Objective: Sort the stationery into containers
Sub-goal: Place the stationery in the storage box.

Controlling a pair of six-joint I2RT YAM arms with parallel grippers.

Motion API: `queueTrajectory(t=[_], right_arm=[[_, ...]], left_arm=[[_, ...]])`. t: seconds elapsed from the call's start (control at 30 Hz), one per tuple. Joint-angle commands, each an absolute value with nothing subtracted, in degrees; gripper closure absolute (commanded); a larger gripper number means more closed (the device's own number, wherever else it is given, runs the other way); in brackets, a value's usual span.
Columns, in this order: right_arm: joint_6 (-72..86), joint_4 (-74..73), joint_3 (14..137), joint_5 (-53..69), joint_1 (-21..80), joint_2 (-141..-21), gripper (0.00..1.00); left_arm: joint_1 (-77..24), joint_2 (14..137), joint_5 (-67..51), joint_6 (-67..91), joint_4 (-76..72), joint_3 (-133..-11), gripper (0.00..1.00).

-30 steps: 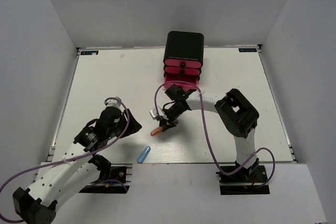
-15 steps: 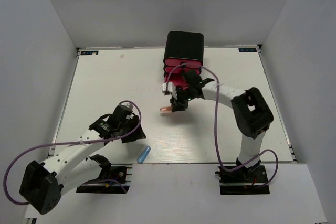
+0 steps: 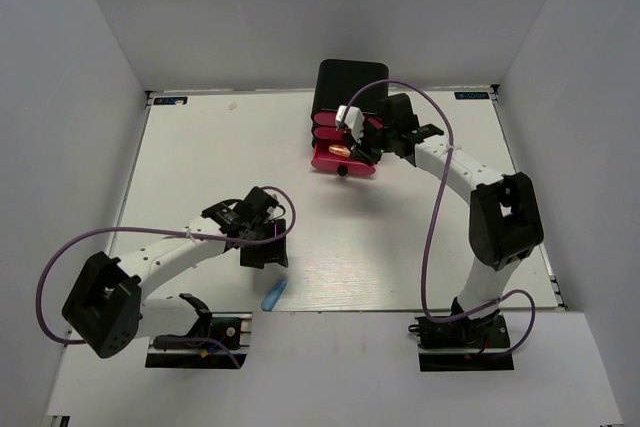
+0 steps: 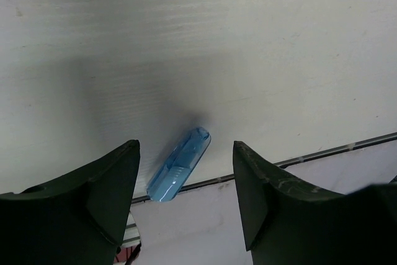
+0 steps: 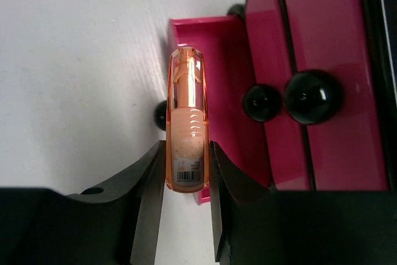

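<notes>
Next, my right gripper moves down toward the open bottom drawer below it and releases the orange capsule piece (image 5: pixel 186 130) inside, because the drawer's pink bottom has room.
The black cabinet (image 3: pixel 350 87) with three pink drawers stands at the back middle; its bottom drawer (image 3: pixel 340 158) is pulled open. My right gripper (image 3: pixel 352 147) is shut on an orange capsule piece (image 5: pixel 186 130) and holds it over the open drawer (image 5: pixel 217 79). The two upper drawers (image 5: pixel 322 48) are closed, with black knobs. A blue capsule piece (image 3: pixel 273 293) lies at the table's near edge. My left gripper (image 3: pixel 265 250) is open just above it, the blue piece (image 4: pixel 179 164) showing between its fingers without touching them.
The table's near edge and its rail (image 4: pixel 322 152) run right under the blue piece. White walls (image 3: pixel 90 47) enclose the table on three sides. A purple cable (image 3: pixel 430 187) loops along the right arm.
My right gripper has carried the orange piece from the table's middle back to the open bottom drawer. My left gripper has swung right toward the blue piece.
</notes>
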State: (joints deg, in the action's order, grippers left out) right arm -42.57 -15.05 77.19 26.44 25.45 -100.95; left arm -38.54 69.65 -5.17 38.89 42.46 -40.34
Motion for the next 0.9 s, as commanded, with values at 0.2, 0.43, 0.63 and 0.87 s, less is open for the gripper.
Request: queueTrajectory(t=[0.2,0.43,0.63,0.87], right_arm=[[-43.68,-12.75,83.14,18.81,23.91,-107.14,0.91],[-44.56,-13.97,84.81,18.02,23.29,-109.86,0.79],[-44.65,-14.85,85.17,19.60,23.20,-110.74,0.55],[-43.42,-14.32,81.65,22.58,22.50,-105.39,0.54]], left_arm=[[-42.28,74.17,-2.64,38.23,47.37,-46.40,0.27],[-45.17,73.65,-2.11,39.90,48.52,-46.41,0.26],[-46.49,75.32,-0.36,39.90,50.89,-47.55,0.26],[-48.16,78.74,1.31,41.04,51.50,-49.30,0.26]])
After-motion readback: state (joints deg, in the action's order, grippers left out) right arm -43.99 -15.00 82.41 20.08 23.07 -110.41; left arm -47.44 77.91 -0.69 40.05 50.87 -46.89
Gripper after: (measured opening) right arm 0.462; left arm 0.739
